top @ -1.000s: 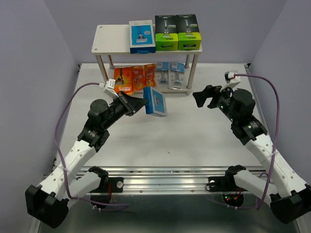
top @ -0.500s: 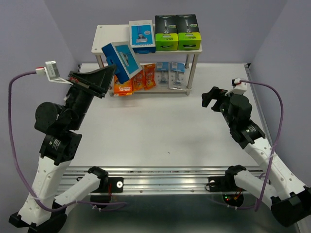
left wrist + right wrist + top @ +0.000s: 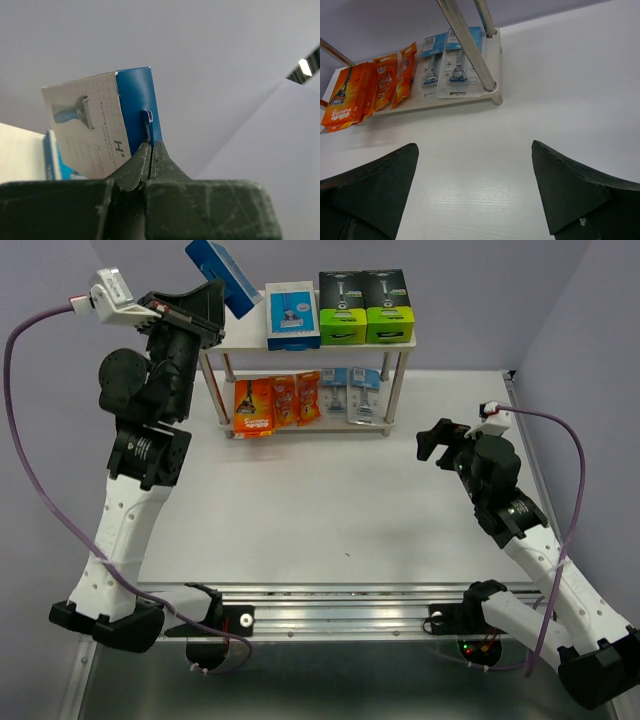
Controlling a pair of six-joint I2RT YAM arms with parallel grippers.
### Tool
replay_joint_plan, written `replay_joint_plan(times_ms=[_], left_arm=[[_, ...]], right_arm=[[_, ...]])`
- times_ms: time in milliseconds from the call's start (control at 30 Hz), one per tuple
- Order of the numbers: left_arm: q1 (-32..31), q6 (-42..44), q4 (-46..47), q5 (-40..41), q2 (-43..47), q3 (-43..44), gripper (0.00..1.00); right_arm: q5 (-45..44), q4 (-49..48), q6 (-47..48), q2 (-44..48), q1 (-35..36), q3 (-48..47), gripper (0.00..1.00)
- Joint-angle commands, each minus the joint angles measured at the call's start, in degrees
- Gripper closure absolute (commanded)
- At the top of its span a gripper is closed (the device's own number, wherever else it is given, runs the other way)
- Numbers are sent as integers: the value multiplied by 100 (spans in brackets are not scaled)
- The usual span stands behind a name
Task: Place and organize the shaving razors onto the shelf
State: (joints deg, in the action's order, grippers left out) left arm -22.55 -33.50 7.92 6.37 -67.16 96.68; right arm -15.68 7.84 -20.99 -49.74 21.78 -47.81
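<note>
My left gripper lowers beside the other blue box next, turning the tilted box flat and releasing it, since the shelf's top board is bare there.
My left gripper is raised high and shut on a blue razor box, held tilted above the left end of the shelf's top board. In the left wrist view the fingers pinch a flap of that box. On the top board stand another blue box and two black-and-green boxes. On the lower board lie orange packs and light-blue blister cards. My right gripper is open and empty over the table, right of the shelf; its view shows orange packs and blister cards.
The shelf's silver posts stand close ahead of my right gripper. Grey walls close in the table on the left, right and back. A metal rail runs along the near edge.
My left arm has swung up and left with the blue box, from the table's middle to above the shelf's left end. My right gripper has drawn back slightly to the right.
</note>
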Motion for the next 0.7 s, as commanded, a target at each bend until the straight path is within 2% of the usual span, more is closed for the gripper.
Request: replay_joint_plan(times_ms=[0,200,367,533,667], left_arm=[[381,89,595,488,-254,448,100],[901,-490,807,873,-693,27,100],[1410,-1229,1122,743,-659,-999,100],[1446,-1484,1159,734,-571,-1538,100],[1455,-1949,1220,839,-343,-2311,100]], right_arm=[[-75,-125,52,104,-7,-26,0],[-75,-72,95,87,-7,-61,0],[-84,-72,113,131,-7,-61,0],[-146,-63,113,105,-7,-18,0],[-172,-72,87,69,-7,-18,0]])
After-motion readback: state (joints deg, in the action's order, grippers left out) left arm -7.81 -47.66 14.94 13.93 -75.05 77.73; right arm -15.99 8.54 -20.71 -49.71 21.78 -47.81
